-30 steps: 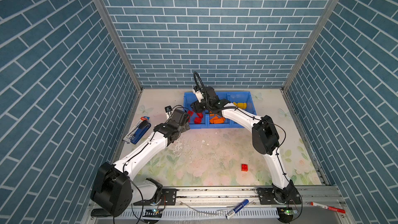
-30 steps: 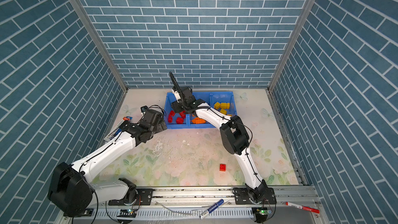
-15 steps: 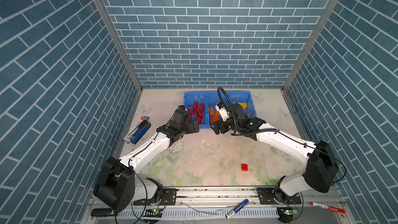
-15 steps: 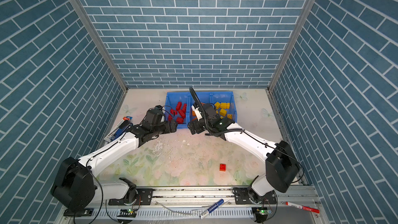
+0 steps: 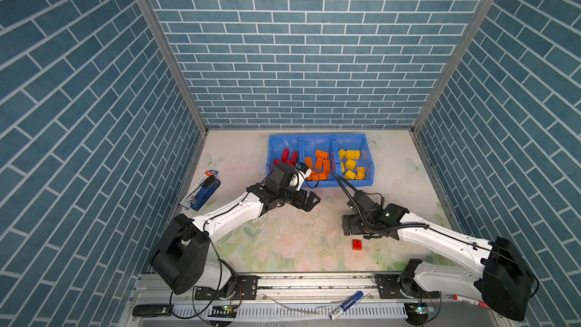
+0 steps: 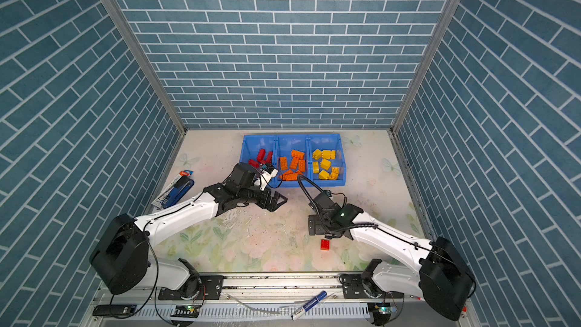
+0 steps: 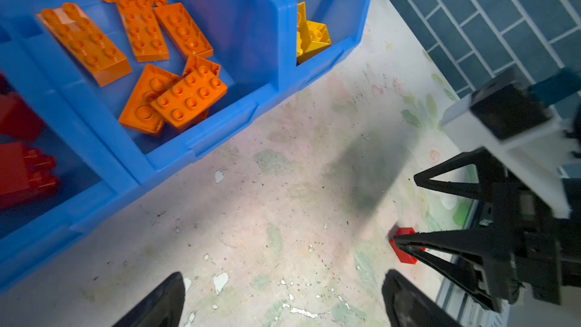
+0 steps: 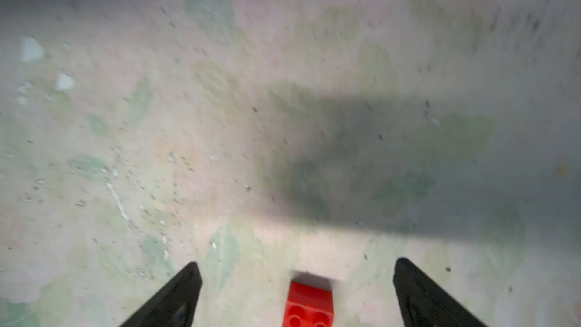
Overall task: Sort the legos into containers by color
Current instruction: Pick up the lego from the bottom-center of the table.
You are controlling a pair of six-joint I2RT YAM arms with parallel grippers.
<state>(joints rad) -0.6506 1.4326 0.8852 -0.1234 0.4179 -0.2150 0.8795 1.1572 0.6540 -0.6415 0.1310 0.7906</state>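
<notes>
The right gripper draws back toward my base next and lowers its open fingers around the lone red lego (image 8: 309, 306), which lies below and back of them.
The blue containers (image 5: 314, 139) (image 6: 292, 139) (image 7: 270, 26) stand at the back: red legos (image 5: 287, 155) in the left bin, orange (image 5: 320, 160) (image 7: 188, 95) in the middle, yellow (image 5: 350, 163) on the right. One red lego (image 5: 356, 244) (image 6: 325, 244) (image 8: 309, 303) (image 7: 404, 232) lies alone on the table. My right gripper (image 5: 345, 228) (image 6: 311, 226) (image 8: 295, 264) (image 7: 405, 210) hovers open just behind it, nothing between its fingers. In front of the middle bin my left gripper (image 5: 309, 202) (image 6: 278, 201) (image 7: 283, 281) is open and empty.
A dark blue stapler (image 5: 204, 191) (image 6: 177, 191) lies by the left wall. A blue marker (image 5: 345, 300) and a red one (image 5: 468, 300) rest on the front rail. Brick-patterned walls close in three sides. The two grippers are about a hand's width apart.
My right arm has swung from over the containers down to the table beside the loose red lego. My left gripper has moved right along the containers' front, still open.
</notes>
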